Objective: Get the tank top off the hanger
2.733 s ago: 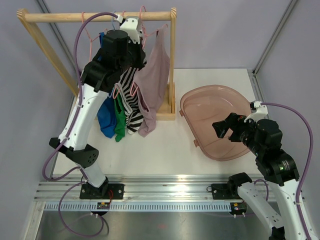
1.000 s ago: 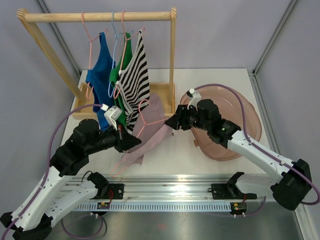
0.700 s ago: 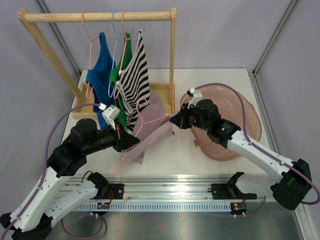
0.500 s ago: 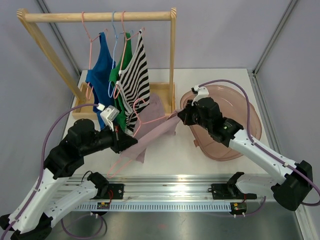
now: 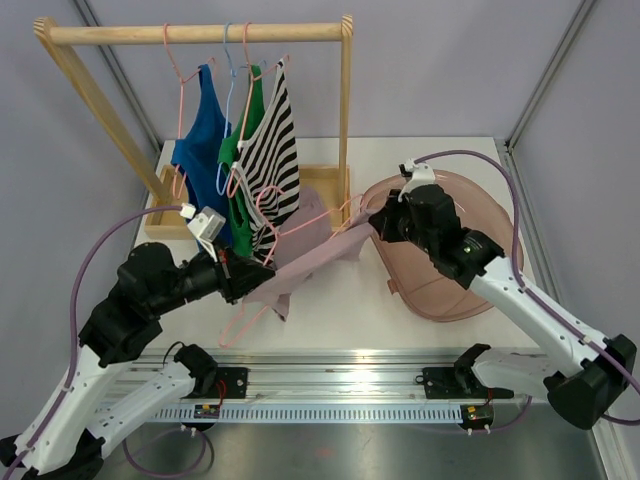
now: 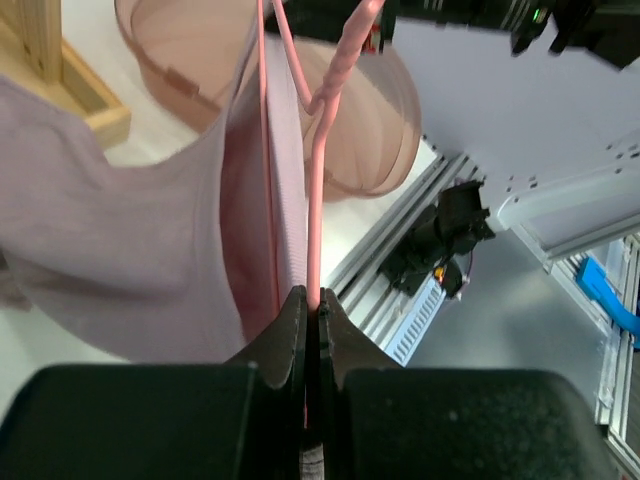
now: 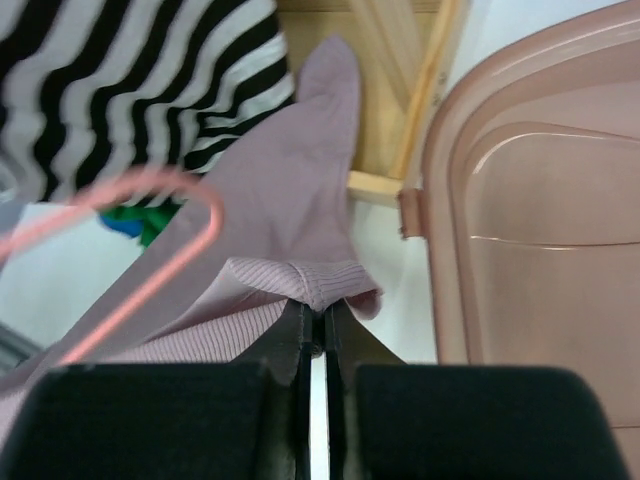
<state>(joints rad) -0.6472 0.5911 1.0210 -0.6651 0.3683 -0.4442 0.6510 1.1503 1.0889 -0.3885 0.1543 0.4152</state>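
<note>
The right gripper lowers back over the bare tabletop (image 5: 343, 308) beside the basin next, the clear spot below and back of it, to release the tank top.
The mauve tank top (image 5: 312, 252) hangs stretched in the air between my two grippers, still threaded on its pink wire hanger (image 5: 262, 192). My left gripper (image 5: 262, 272) is shut on the hanger; in the left wrist view the pink hanger wire (image 6: 314, 190) runs straight up from the left gripper (image 6: 312, 303), with the tank top (image 6: 120, 250) draped to its left. My right gripper (image 5: 376, 228) is shut on the top's ribbed edge. In the right wrist view the tank top (image 7: 290, 200) bunches over the right gripper (image 7: 318, 318), and the hanger (image 7: 150, 258) curves at the left.
A wooden rack (image 5: 200, 33) at the back left carries a blue top (image 5: 200, 140), a green one (image 5: 238, 165) and a striped one (image 5: 275, 160) on hangers. A translucent pink basin (image 5: 490, 250) sits on the table at the right, behind my right gripper.
My right gripper has shut on the tank top's edge and pulled it right, toward the basin, drawing the cloth taut. The left arm has come down with the hanger.
</note>
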